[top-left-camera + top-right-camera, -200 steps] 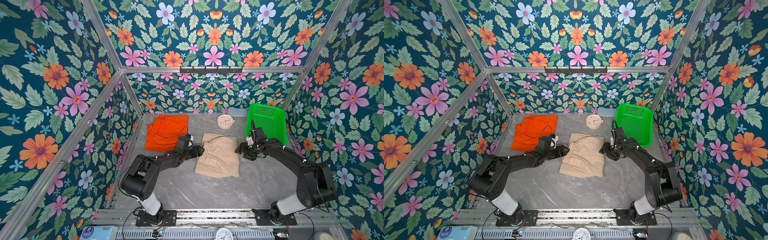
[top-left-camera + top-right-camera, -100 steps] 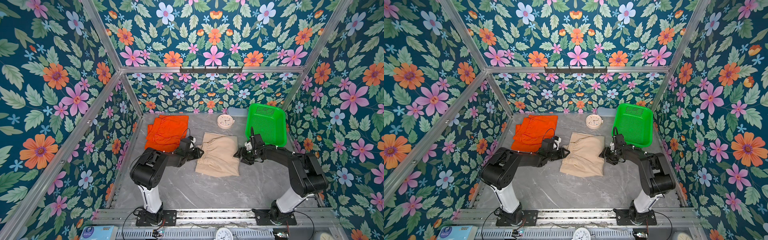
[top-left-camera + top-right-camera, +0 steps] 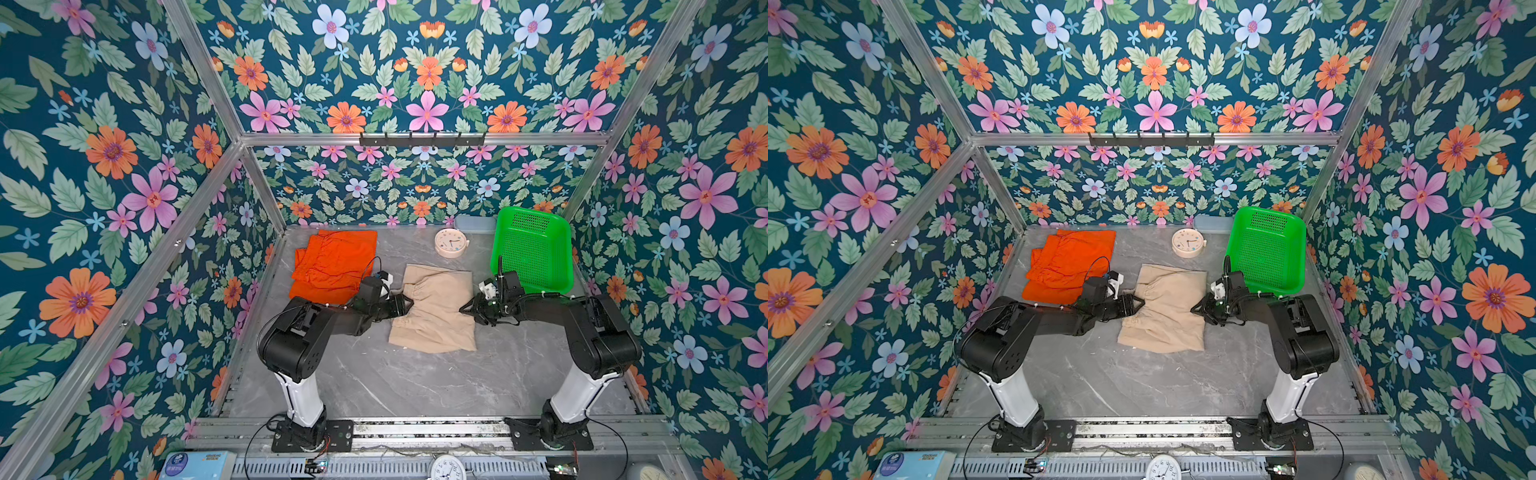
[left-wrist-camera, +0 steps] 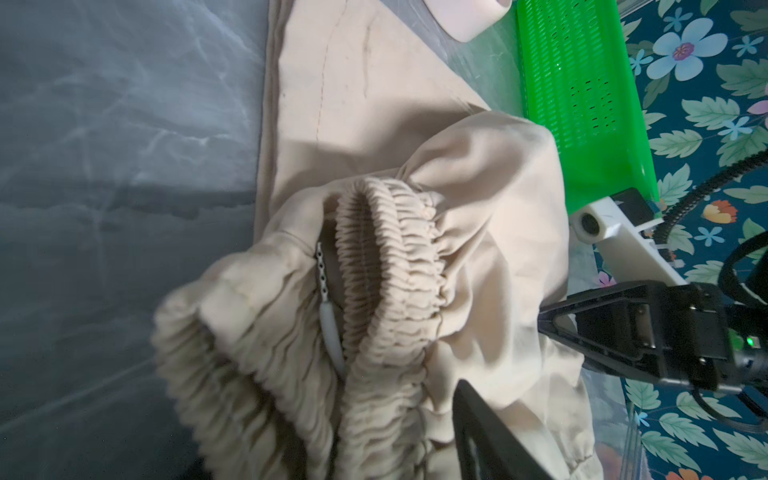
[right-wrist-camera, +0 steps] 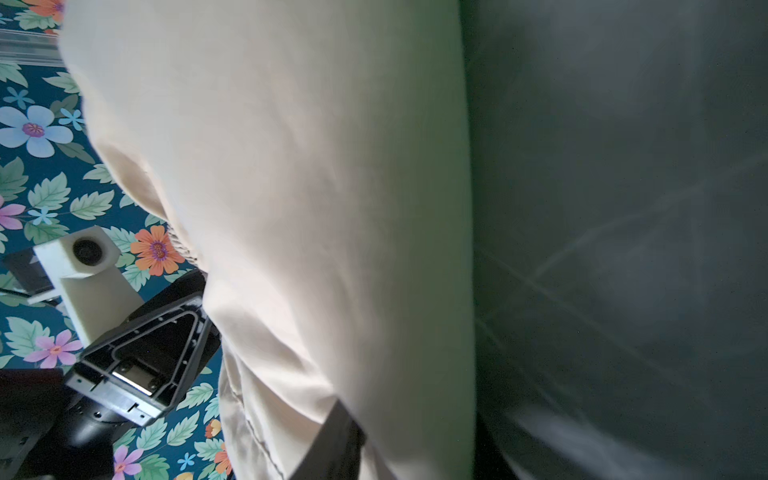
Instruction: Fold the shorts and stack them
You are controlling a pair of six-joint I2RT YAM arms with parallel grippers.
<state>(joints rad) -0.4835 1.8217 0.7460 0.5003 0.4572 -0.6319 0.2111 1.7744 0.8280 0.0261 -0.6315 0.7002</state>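
The left gripper needs to stay low next, move slightly toward the middle of the shorts and close, since the bunched elastic waistband [image 3: 411,308] [image 4: 356,420] is already between its fingers.
The beige shorts [image 3: 436,309] [image 3: 1165,309] lie mid-table, elastic waist toward the left arm. Folded orange shorts [image 3: 334,266] [image 3: 1069,262] rest at the back left. My left gripper [image 3: 408,305] [image 3: 1142,303] is at the beige waistband, which bunches up around it [image 4: 390,266]. One black finger [image 4: 490,436] shows; the other is buried under fabric, so its state is unclear. My right gripper [image 3: 463,309] [image 3: 1194,309] is shut on the opposite edge of the beige shorts. A dark finger [image 5: 336,440] shows, with cloth [image 5: 311,187] draped over it.
A green perforated basket [image 3: 534,249] leans at the back right, just behind the right wrist. A round pink clock [image 3: 451,243] and a clear box [image 3: 473,222] sit by the back wall. Floral walls close in on three sides.
Both grippers have dropped lower and pushed in against the beige shorts' two sides. The right jaws have closed on the cloth, and the waistband has bunched at the left gripper.
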